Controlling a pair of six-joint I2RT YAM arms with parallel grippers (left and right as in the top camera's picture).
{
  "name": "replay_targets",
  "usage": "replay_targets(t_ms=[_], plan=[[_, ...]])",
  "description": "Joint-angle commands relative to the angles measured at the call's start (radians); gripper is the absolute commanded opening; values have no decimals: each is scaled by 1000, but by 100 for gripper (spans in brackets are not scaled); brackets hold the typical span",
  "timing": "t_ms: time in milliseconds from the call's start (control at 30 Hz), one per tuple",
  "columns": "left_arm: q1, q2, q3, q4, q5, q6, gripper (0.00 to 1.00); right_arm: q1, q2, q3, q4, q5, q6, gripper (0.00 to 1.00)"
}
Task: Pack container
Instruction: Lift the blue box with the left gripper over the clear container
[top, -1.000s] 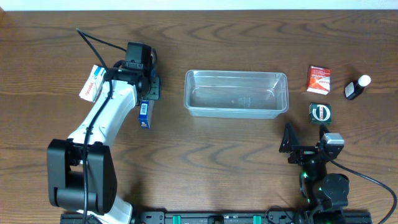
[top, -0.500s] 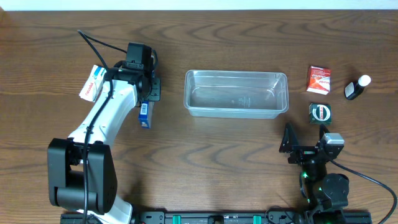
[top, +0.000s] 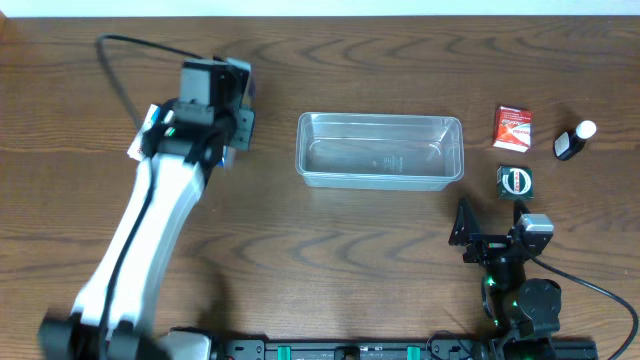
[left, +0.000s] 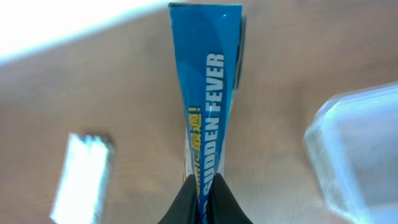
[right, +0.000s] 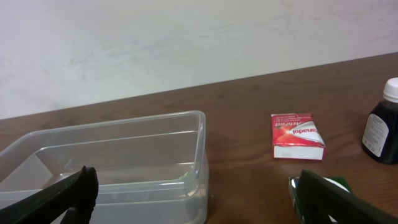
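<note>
The empty container's closest end (top: 338, 152) (left: 372, 155) lies to the right of my left gripper in the overhead view, so I need to swing the box over, turn, lower and release it.
The clear plastic container (top: 380, 150) stands empty at the table's middle; it also shows in the left wrist view (left: 360, 149) and the right wrist view (right: 124, 158). My left gripper (left: 205, 190) is shut on a narrow blue box (left: 208, 93) printed "SUDDEN FEVER", held above the wood to the left of the container. In the overhead view the left gripper (top: 225, 130) and its arm hide that box. My right gripper (right: 194, 180) stands open near the front right, in front of the container's right end, with nothing between its fingers.
A white box (left: 81, 177) lies left of the left gripper. Right of the container sit a red box (top: 512, 128), a dark bottle with a white cap (top: 573, 142) and a green-and-black box (top: 515, 181) close to the right gripper.
The left gripper has shut on the blue box that lay on the table and lifted it. The left arm has risen and swung slightly left. The right arm has not moved.
</note>
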Motion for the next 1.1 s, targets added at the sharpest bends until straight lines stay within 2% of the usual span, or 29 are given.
replay_targets(t_ms=[0,67,167,333,500,633,800,1067], plan=[[-45,-145,14,46,8,167,6,-8,-2,-2,-3,0,-13,99],[-77,-203,14,70,65,232,6,-8,-2,-2,-3,0,-13,99],[-128,-250,14,75,229,372,6,-8,-2,-2,-3,0,-13,99],[-208,-222,14,76,463,594,6,-8,-2,-2,-3,0,-13,99],[-269,-114,14,93,526,753,6,-8,-2,-2,-3,0,-13,99],[-290,-4,14,116,526,808,6,-8,-2,-2,-3,0,-13,99],[-290,105,14,178,522,807,6,-8,-2,-2,-3,0,-13,99],[-290,192,14,185,505,807,6,-8,-2,-2,-3,0,-13,99]])
